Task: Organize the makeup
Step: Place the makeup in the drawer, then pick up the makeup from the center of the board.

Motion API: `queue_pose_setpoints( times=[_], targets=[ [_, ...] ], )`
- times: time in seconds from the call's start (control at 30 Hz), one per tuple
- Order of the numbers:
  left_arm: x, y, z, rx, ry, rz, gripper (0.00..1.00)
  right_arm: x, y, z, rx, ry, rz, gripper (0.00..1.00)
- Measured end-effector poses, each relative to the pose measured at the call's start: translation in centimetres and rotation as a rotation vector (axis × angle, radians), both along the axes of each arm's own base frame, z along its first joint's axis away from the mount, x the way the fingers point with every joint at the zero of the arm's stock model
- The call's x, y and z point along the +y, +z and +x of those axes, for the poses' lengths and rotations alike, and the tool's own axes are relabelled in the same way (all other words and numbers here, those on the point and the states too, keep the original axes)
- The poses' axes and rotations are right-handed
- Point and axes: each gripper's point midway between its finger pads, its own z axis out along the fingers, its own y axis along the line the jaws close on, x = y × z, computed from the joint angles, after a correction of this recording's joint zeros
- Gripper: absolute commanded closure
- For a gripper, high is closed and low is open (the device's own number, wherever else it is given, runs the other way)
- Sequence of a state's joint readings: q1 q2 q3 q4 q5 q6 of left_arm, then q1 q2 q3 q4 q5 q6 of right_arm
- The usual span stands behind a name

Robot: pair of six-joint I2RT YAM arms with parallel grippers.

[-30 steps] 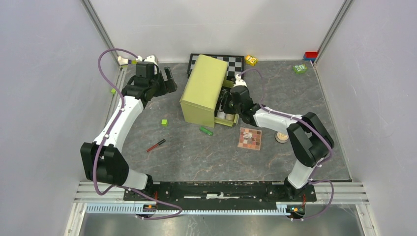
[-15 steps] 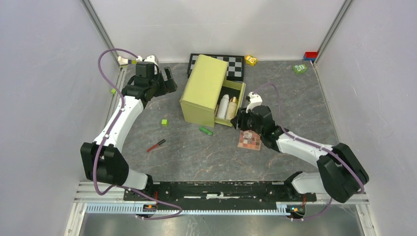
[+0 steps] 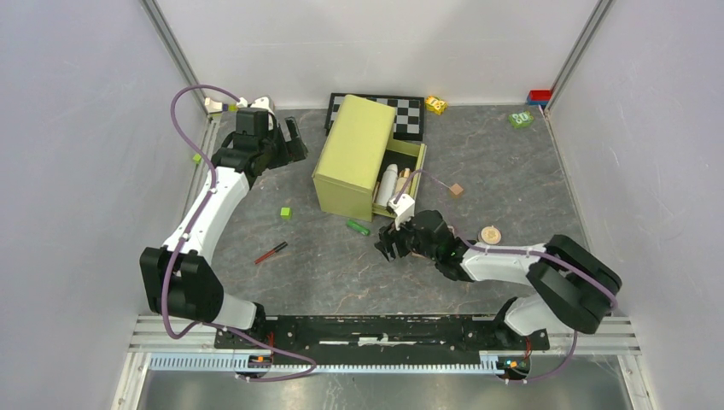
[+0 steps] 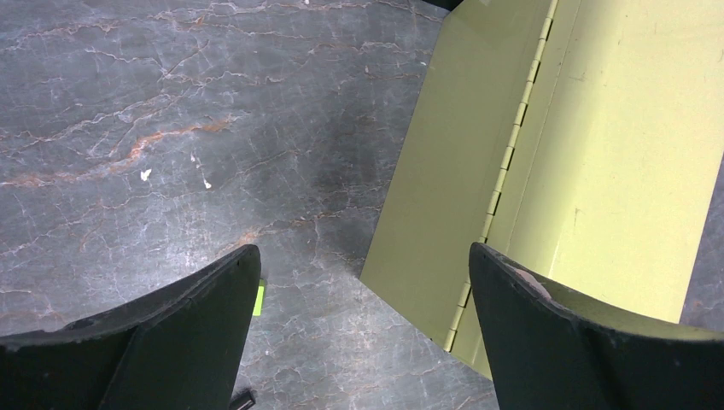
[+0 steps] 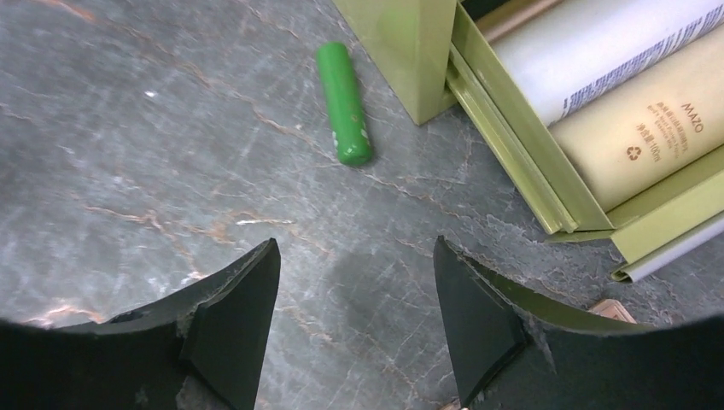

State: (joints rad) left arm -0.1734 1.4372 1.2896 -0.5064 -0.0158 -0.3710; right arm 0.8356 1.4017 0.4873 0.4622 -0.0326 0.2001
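Note:
My right gripper moves down, outward and left in the top view onto the green tube's near end (image 3: 365, 231) (image 5: 352, 147) next, since that end points toward its open fingers.
An olive-green box (image 3: 354, 158) stands mid-table, and in its open tray lie a white bottle (image 3: 388, 181) and a beige bottle (image 3: 402, 184). Close up, the right wrist view shows the white bottle (image 5: 598, 51) and beige bottle (image 5: 636, 137) side by side. A green tube (image 3: 358, 227) lies just in front of the box. My right gripper (image 3: 386, 249) hovers open and empty over bare table, with the green tube (image 5: 344, 104) ahead of it. The right arm hides the eyeshadow palette. A red pencil (image 3: 271, 253) lies front left and a round compact (image 3: 489, 235) to the right. My left gripper (image 3: 296, 141) is open beside the box's left side (image 4: 546, 171).
A chequered board (image 3: 411, 111) lies behind the box. A wooden cube (image 3: 457, 190) sits right of the tray and a green cube (image 3: 285, 212) left of the box. Small yellow (image 3: 436, 104), green (image 3: 521, 120) and red-blue (image 3: 539, 96) items line the back wall.
My right gripper has pulled out of the box's tray and swung forward and left over the palette, with its jaws opening wider. The left arm has stayed still.

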Motion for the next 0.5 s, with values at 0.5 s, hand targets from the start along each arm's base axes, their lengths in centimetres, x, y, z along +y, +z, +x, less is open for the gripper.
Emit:
queue_pose_setpoints(
  times=[0.5],
  targets=[
    [0.0, -0.1, 0.0, 0.003, 0.0, 0.001, 0.03, 2.1, -4.9, 0.9, -0.03, 0.045, -0.134, 0.32]
  ],
)
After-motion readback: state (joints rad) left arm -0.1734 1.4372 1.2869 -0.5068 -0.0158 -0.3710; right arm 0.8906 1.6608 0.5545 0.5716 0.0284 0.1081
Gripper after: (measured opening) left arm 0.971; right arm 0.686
